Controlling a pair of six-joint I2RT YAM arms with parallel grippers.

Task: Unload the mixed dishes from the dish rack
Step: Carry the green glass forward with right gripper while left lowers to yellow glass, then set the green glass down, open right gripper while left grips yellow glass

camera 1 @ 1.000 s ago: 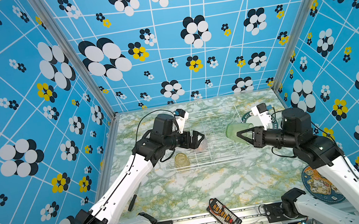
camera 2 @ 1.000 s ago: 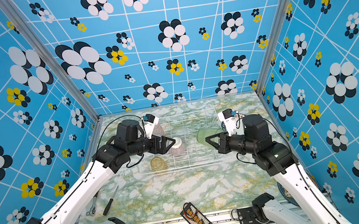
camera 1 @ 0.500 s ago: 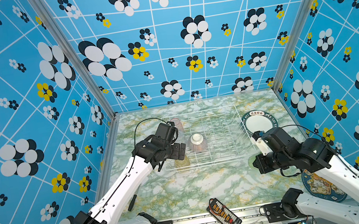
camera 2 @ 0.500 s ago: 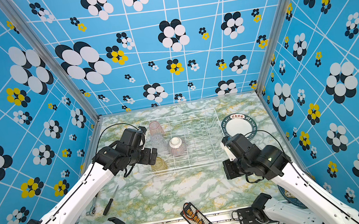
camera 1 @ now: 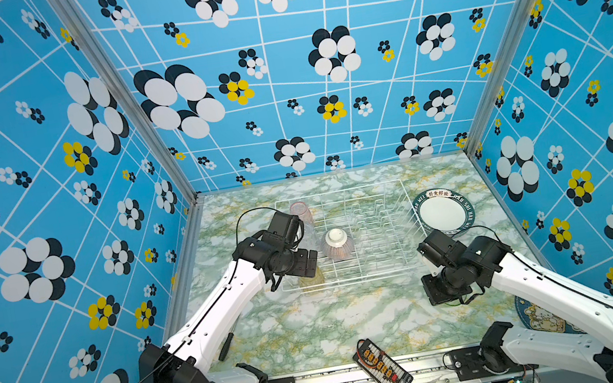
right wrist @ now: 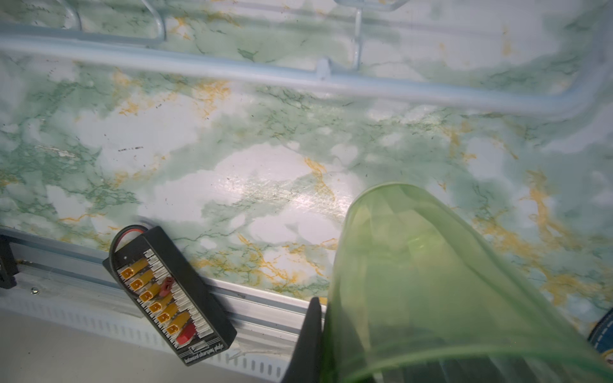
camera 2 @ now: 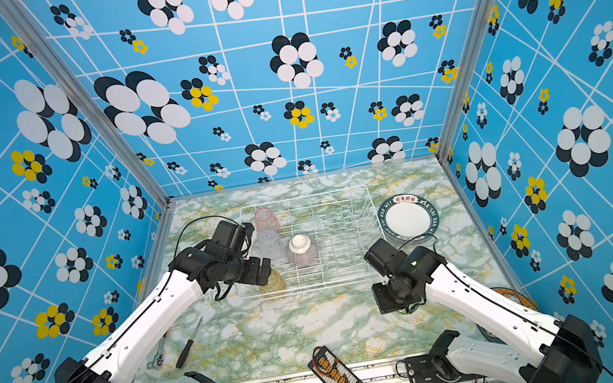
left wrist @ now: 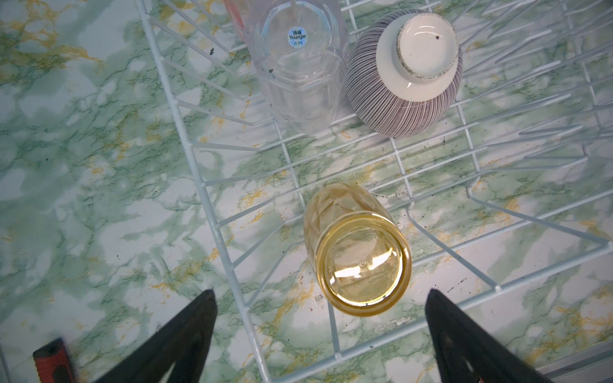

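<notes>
I will next lower the green tumbler base first with my right gripper onto bare tabletop in front of the rack (camera 1: 366, 207) and let go of the tumbler's rim.
The white wire dish rack (camera 1: 366, 207) (camera 2: 342, 216) holds a pink tumbler (camera 2: 264, 218), a clear tumbler (left wrist: 298, 66), a purple-striped bowl (left wrist: 404, 73) (camera 1: 336, 243) and a yellow tumbler (left wrist: 358, 252) (camera 2: 272, 284), all upside down. My left gripper (left wrist: 320, 295) (camera 1: 308, 262) is open just above the yellow tumbler, with a finger on either side. In front of the rack's right end, my right gripper (right wrist: 326, 318) is shut on the rim of a green tumbler (right wrist: 414, 282). In both top views its wrist hides that tumbler. A white plate with a dark lettered rim lies right of the rack.
A black board with orange connectors (camera 1: 383, 369) (right wrist: 169, 295) lies at the table's front edge. A screwdriver (camera 2: 187, 345) and a small ratchet (camera 2: 157, 354) lie at the front left. A blue cartoon mat (camera 1: 536, 316) sits at the front right under my right arm.
My right gripper has carried the green tumbler out of the rack to the table in front of its right end. My left gripper drew back from the bowl to the yellow tumbler.
</notes>
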